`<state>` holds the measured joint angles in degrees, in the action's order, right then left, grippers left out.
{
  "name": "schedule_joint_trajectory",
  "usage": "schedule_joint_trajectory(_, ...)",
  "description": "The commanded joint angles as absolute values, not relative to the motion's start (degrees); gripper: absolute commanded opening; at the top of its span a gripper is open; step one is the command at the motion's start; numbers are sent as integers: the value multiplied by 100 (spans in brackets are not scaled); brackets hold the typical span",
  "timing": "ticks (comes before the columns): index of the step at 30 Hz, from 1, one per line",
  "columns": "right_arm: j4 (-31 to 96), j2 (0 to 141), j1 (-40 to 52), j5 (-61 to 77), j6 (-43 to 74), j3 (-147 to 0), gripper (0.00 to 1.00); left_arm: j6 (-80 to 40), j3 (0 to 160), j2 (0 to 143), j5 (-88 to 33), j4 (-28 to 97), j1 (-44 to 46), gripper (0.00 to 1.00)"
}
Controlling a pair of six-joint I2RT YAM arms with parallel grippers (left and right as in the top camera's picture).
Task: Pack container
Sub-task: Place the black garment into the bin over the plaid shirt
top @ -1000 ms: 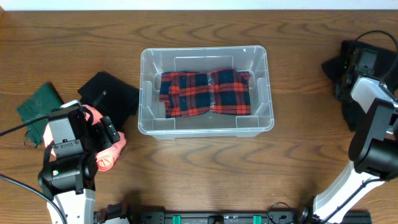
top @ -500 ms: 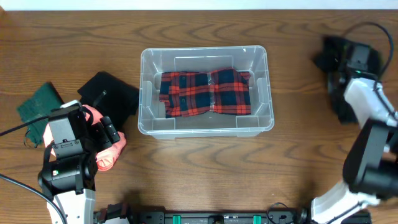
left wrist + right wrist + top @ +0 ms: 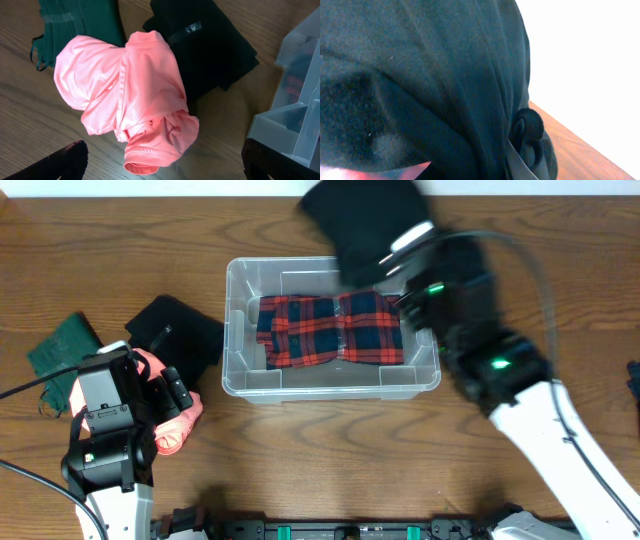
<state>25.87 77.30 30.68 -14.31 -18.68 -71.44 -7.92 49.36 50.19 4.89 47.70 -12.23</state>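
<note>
The right gripper lowers back and left in the overhead view, over the plaid cloth (image 3: 332, 329), next before opening, since the black garment hangs past the container's far rim.
The clear container (image 3: 233, 330) stands mid-table with a red and navy plaid cloth (image 3: 330, 328) lying in it. My right gripper (image 3: 408, 252) is shut on a black garment (image 3: 362, 225), held up over the container's far right rim. In the right wrist view this black garment (image 3: 420, 75) fills the left two thirds of the frame and hides most of the fingers. My left gripper (image 3: 165, 395) is open and empty, just above a crumpled pink garment (image 3: 176, 428). In the left wrist view the open fingers (image 3: 162, 162) straddle the pink garment (image 3: 130, 95), and the container's corner (image 3: 295, 115) shows at the right.
A folded black garment (image 3: 180, 335) (image 3: 210, 50) lies left of the container. A dark green garment (image 3: 60, 348) (image 3: 80, 20) lies further left. A bit of dark cloth (image 3: 634, 375) shows at the right edge.
My right arm has swung from the table's far right to over the container, carrying the black garment. The left arm and pink garment have not moved.
</note>
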Motion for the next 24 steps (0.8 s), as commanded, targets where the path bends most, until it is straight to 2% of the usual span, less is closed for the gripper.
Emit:
schedule_joint_trajectory(1, 2755, 8176, 3588, -1068, -1890, -7185, 5, -849, 5070, 5015, 495, 4772, -1247, 98)
schedule_joint_trajectory(8, 2897, 9542, 4285, -384, -1959, -7185, 1, -849, 5070, 5015, 495, 4772, -1247, 98)
schedule_joint_trajectory(14, 2954, 9961, 4523, -727, -1940, -7188, 2, -849, 5070, 5015, 497, 4770, -1247, 98)
schedule_joint_trajectory(15, 2910, 9885, 4517, -1015, -1841, -7192, 18, -849, 5070, 5015, 495, 4768, -1247, 98)
schedule_joint_trajectory(16, 2867, 9795, 4499, -1361, -1752, -7194, 46, -849, 5070, 5015, 495, 4768, -1247, 98)
schedule_joint_trajectory(17, 2845, 9677, 4477, -1688, -1715, -7194, 90, -849, 5070, 5015, 497, 4768, -1247, 98)
schedule_joint_trajectory(18, 2808, 9548, 4456, -2025, -1715, -7194, 99, -849, 5070, 5015, 497, 4768, -1247, 98)
schedule_joint_trajectory(21, 2521, 9035, 4329, -2650, -1719, -7194, 99, -849, 5070, 5015, 495, 4768, -1247, 98)
schedule_joint_trajectory(24, 2086, 8600, 4185, -2206, -1863, -7194, 99, -849, 5070, 5015, 495, 4766, -1247, 98)
